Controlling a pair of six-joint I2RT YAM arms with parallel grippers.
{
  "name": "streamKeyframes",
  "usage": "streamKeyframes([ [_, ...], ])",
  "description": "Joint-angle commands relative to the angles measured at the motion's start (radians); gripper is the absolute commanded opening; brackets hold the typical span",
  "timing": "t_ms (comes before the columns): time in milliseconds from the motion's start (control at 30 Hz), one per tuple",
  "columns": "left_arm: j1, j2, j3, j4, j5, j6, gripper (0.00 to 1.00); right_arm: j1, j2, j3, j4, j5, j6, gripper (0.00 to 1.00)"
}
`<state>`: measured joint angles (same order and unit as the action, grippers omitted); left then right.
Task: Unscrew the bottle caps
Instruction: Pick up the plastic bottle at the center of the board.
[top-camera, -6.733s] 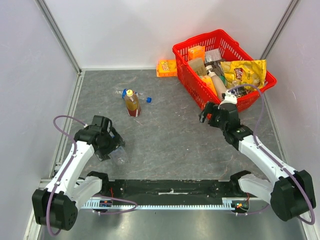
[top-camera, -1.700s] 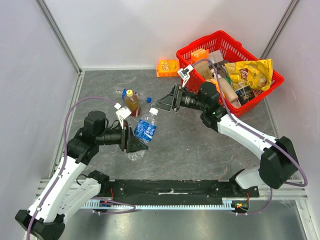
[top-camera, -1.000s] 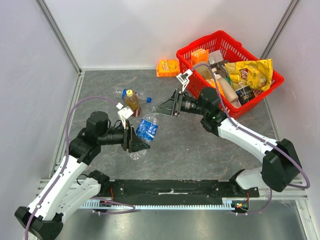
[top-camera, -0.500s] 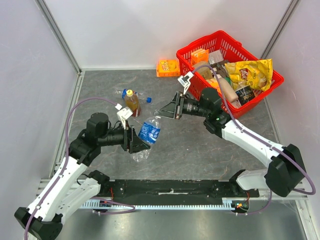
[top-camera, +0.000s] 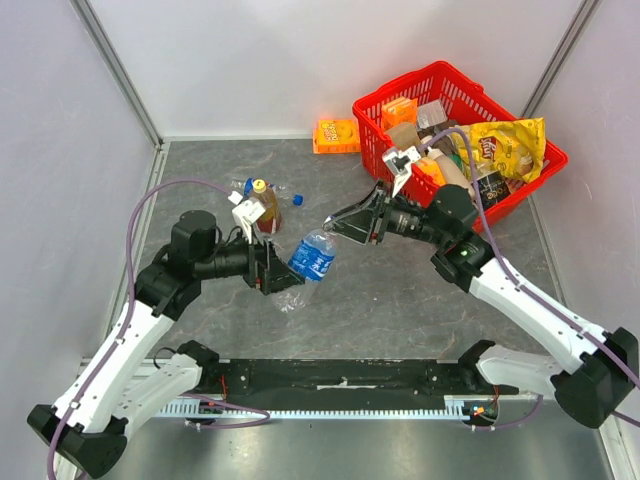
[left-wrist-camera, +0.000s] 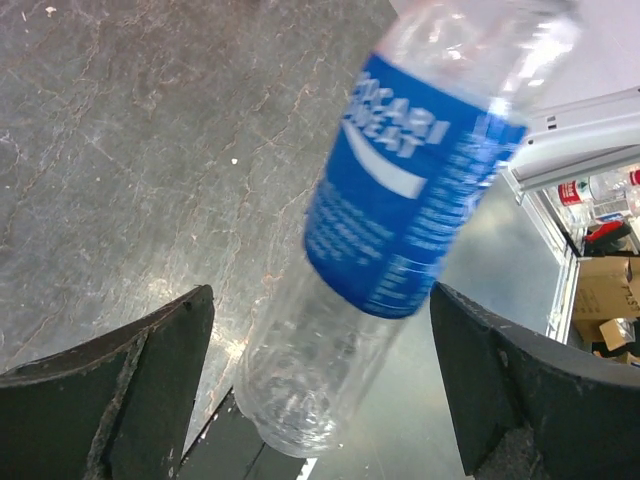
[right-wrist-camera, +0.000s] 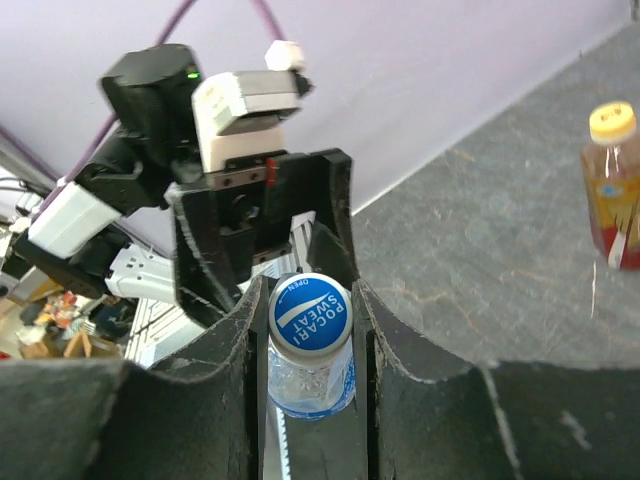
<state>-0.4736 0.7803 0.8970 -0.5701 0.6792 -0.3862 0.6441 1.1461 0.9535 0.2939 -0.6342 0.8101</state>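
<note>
Next I should move my left gripper in toward the tilted bottle and close around it just below the blue label, as my fingers stand wide and clear of the plastic.
A clear bottle (top-camera: 310, 262) with a blue label (left-wrist-camera: 410, 200) hangs tilted between the two arms. My right gripper (top-camera: 335, 224) is shut on its bottle cap (right-wrist-camera: 309, 316), which is blue and white, with one finger on each side of it (right-wrist-camera: 240, 345). My left gripper (top-camera: 272, 272) is open around the bottle's lower end. Its fingers (left-wrist-camera: 150, 370) stand wide apart and clear of the plastic. An amber bottle (top-camera: 264, 208) with a yellow cap (top-camera: 259, 186) stands behind; the right wrist view shows this amber bottle (right-wrist-camera: 612, 190) too. A clear bottle with a blue cap (top-camera: 298, 199) lies on the table beside it.
A red basket (top-camera: 540, 160) full of groceries stands at the back right, just behind my right arm. An orange box (top-camera: 336, 134) lies by the back wall. Grey walls close in the table on the left, the back and the right.
My left gripper has opened and let go of the clear bottle. My right gripper has closed on the cap and drawn back to the right, taking the bottle with it.
</note>
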Motion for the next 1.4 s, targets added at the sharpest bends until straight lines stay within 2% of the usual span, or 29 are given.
streamKeyframes([
  [0,-0.005,0.023,0.068,-0.007,0.014,0.075,0.93,0.002,-0.055,0.008,0.105,-0.054,-0.113,0.0],
  [133,-0.005,0.02,0.079,0.042,0.04,0.093,0.93,0.002,-0.089,0.021,0.119,-0.07,-0.14,0.0],
  [300,-0.005,0.037,0.091,0.143,0.192,0.07,0.92,0.002,-0.097,0.065,0.097,-0.068,-0.155,0.0],
  [500,-0.005,0.069,0.108,0.157,0.302,0.096,0.91,0.002,-0.074,0.134,0.08,-0.07,-0.177,0.0],
  [700,-0.007,0.08,0.129,0.101,0.252,0.13,0.86,0.002,-0.039,0.157,0.132,-0.059,-0.123,0.0],
  [933,-0.005,0.073,0.125,0.114,0.201,0.119,0.81,0.002,-0.008,0.139,0.22,-0.076,-0.043,0.0],
  [1133,-0.005,0.083,0.115,0.131,0.215,0.106,0.59,0.002,-0.008,0.126,0.203,-0.044,-0.038,0.0],
  [1267,-0.005,0.076,0.112,0.127,0.218,0.102,0.56,0.002,-0.003,0.134,0.175,-0.035,-0.043,0.0],
  [1367,-0.005,0.063,0.111,0.098,0.188,0.121,0.56,0.002,-0.011,0.14,0.159,-0.016,-0.051,0.14],
])
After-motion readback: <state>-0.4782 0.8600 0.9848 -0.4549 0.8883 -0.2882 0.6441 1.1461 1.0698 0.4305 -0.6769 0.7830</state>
